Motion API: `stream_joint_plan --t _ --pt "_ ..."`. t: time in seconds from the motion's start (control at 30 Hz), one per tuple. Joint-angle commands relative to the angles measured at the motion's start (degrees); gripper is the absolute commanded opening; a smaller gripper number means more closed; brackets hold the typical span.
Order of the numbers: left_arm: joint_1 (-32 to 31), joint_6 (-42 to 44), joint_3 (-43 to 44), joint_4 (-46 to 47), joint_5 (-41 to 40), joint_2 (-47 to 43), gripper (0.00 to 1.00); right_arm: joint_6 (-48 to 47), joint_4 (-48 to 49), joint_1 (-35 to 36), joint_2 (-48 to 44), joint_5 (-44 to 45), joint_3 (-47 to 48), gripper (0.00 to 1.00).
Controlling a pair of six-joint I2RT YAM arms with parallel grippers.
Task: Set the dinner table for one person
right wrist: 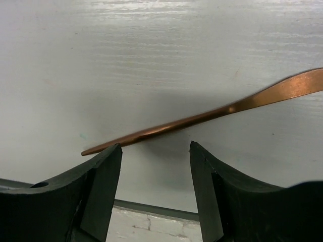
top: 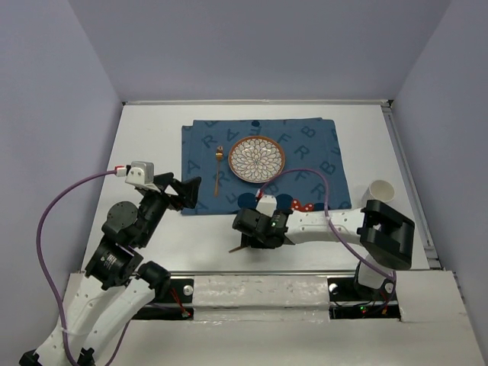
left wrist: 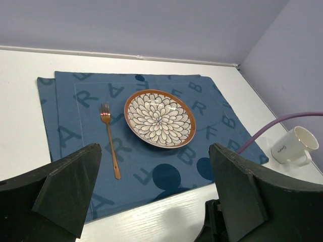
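My right gripper lowers slightly next, bringing its open fingers around the middle of the utensil's handle (right wrist: 157,131), as the slim handle still lies just beyond the fingers.
The white dinner table (top: 152,137) carries a dark-blue lettered placemat (top: 320,152) with a flower-patterned plate (top: 256,158) in its middle and a copper fork (top: 218,171) to the plate's left. They also show in the left wrist view: the plate (left wrist: 159,117) and the fork (left wrist: 110,140). A copper utensil (right wrist: 202,118) lies flat on the bare table in front of the placemat; its tip shows in the top view (top: 236,248). My right gripper (right wrist: 155,151) is open, low over the table, with the utensil's handle just beyond its fingertips. My left gripper (left wrist: 155,151) is open and empty at the placemat's near left corner.
A white cup (top: 380,191) stands on the table right of the placemat, also in the left wrist view (left wrist: 295,145). A purple cable (top: 305,171) loops over the placemat's right part. Grey walls close in the table on three sides.
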Motion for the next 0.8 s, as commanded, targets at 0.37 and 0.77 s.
stream_joint_plan --t 0.37,0.77 --pt "-2.31 0.13 0.4 2.95 1.35 -0.39 0.99 9.66 -5.72 0.44 4.67 6.07 4.12 0.58" --pt "-2.75 0.13 0.4 2.95 1.44 -0.48 0.99 12.91 -15.39 0.44 5.46 5.11 2.11 0.27"
